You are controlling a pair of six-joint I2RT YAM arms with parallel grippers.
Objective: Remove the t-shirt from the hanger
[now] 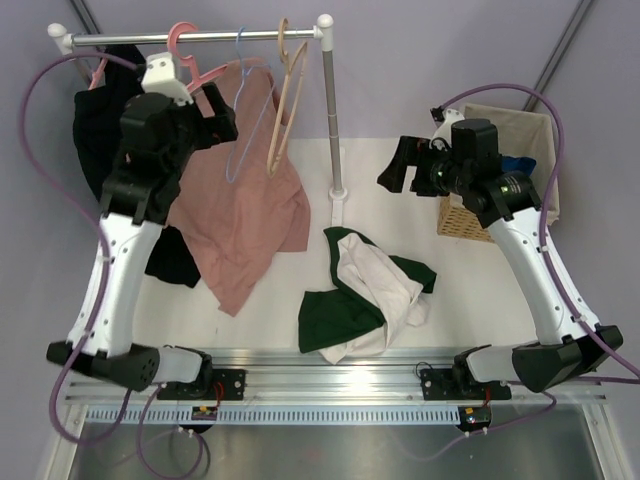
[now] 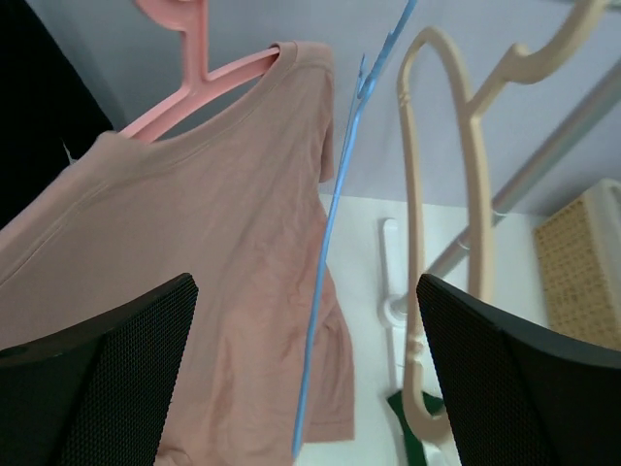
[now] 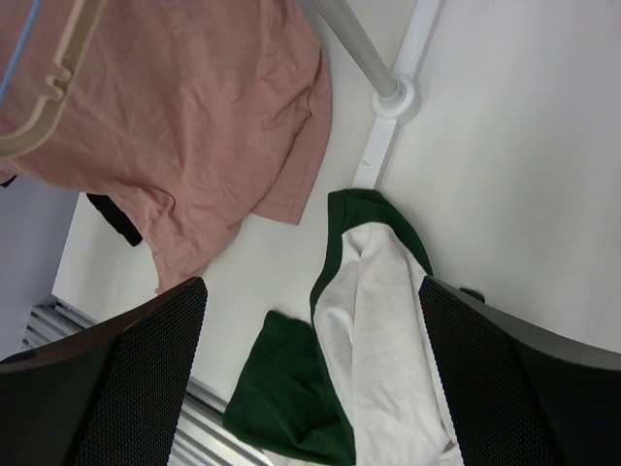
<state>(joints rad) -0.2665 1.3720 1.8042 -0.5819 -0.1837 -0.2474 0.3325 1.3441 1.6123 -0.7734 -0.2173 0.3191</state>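
The white middle of the t-shirt [image 1: 365,295] lies crumpled below, off any hanger, so next I need to lower my open right gripper to the left in the top view and close on it.
The t-shirt [image 1: 365,295], white with dark green sleeves, lies crumpled on the table in front of the rack, off any hanger. In the right wrist view the t-shirt [image 3: 378,340] shows far below my open right gripper [image 3: 310,388], which holds nothing. The light-blue wire hanger [image 1: 243,120] hangs bare on the rail. My left gripper [image 1: 222,118] is raised beside it, open. In the left wrist view the hanger's wire [image 2: 330,252] runs down between the spread fingers [image 2: 97,388] without touching them. My right gripper [image 1: 393,172] hovers above the table right of the pole.
A dusty-pink t-shirt [image 1: 240,220] hangs on a pink plastic hanger [image 1: 185,50]. A tan plastic hanger [image 1: 288,100] and a black garment [image 1: 105,130] also hang from the rail [image 1: 200,37]. The rack pole [image 1: 333,110] stands mid-table. A lined wicker basket [image 1: 500,170] sits back right.
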